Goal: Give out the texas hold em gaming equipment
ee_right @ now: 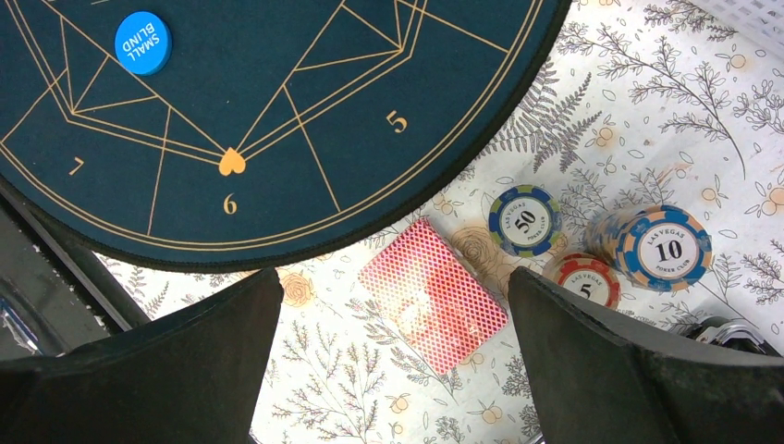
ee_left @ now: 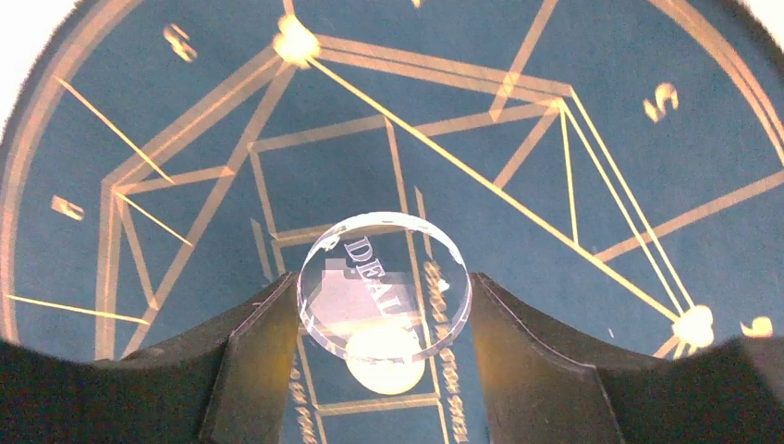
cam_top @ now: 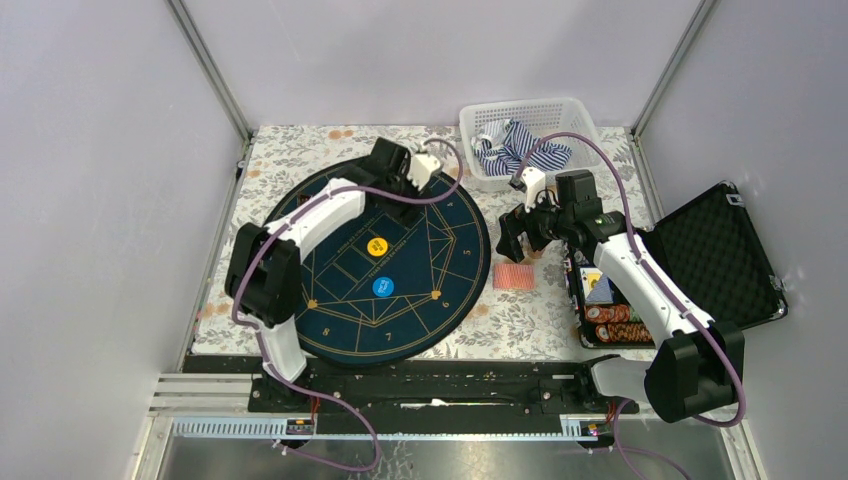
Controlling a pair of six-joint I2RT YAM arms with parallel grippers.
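Note:
The bare gold lines of the mat are below my left gripper, to its right in the top view. I will carry the clear disc (ee_left: 384,277) that way and down to release it.
My left gripper (ee_left: 384,301) is shut on a clear round disc (ee_left: 384,277) engraved "DEALER" and holds it above the navy gold-lined mat (ee_left: 601,111). An orange disc (ee_left: 388,370) lies below it. In the top view my left gripper (cam_top: 400,180) is over the mat's far part, with the orange disc (cam_top: 377,247) and the blue disc (cam_top: 382,287) on the mat. My right gripper (ee_right: 393,305) is open above a red-pink-backed card deck (ee_right: 434,294) on the floral cloth. Poker chips lie beside the deck: a "50" chip (ee_right: 525,220), a "10" stack (ee_right: 658,247) and a "5" chip (ee_right: 584,277). The blue disc (ee_right: 143,42) reads "SMALL BLIND". In the top view my right gripper (cam_top: 525,240) is just beyond the deck (cam_top: 514,276).
An open black case (cam_top: 720,250) stands at the right, with rows of chips (cam_top: 615,322) in its near half. A white basket (cam_top: 530,110) of striped cloth stands at the back. Grey walls close in both sides.

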